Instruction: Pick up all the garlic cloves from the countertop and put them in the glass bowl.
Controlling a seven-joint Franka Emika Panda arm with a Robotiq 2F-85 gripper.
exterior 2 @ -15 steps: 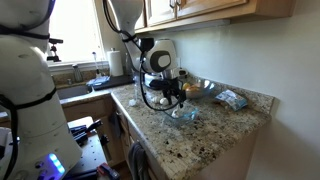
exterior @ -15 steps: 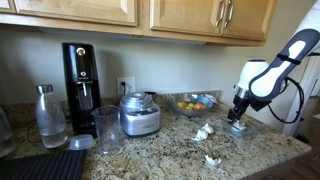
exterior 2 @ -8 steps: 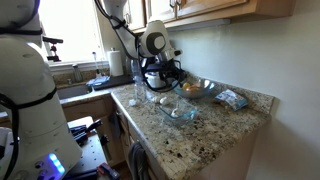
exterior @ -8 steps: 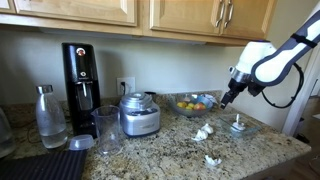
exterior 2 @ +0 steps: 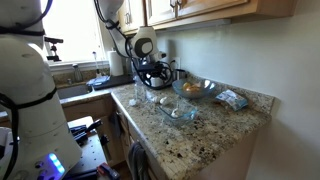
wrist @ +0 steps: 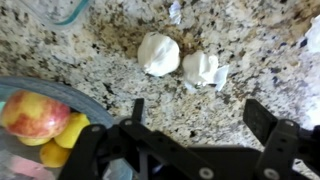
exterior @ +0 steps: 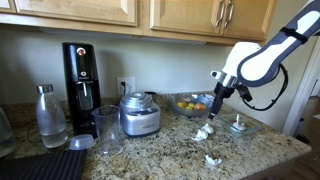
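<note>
I will move my gripper down toward the top in the wrist view, around the white lumpy garlic clove (exterior: 201, 134), which lies below my gripper that way and faces the gap between my fingers.
The gripper (exterior: 216, 101) hangs open and empty above the granite countertop (exterior: 180, 150), between the fruit bowl and the small glass bowl (exterior: 241, 128). It also shows in an exterior view (exterior 2: 153, 82). The small glass bowl (exterior 2: 181, 113) holds a white garlic clove (exterior: 238, 122). Two garlic cloves lie together on the countertop (exterior: 203, 131), and another lies nearer the front edge (exterior: 212, 160). In the wrist view the two garlic cloves (wrist: 159, 53) (wrist: 201, 68) lie just beyond the open fingers (wrist: 200, 115).
A larger glass bowl of fruit (exterior: 192, 103) stands by the wall and fills the wrist view's lower left (wrist: 20, 92). A steel blender base (exterior: 139, 114), a glass (exterior: 107, 128), a bottle (exterior: 49, 118) and a black soda machine (exterior: 80, 75) stand along the counter. A packet (exterior 2: 232, 99) lies near the corner.
The gripper has risen from the small glass bowl and moved towards the fruit bowl. A garlic clove now lies in the small bowl where the gripper was.
</note>
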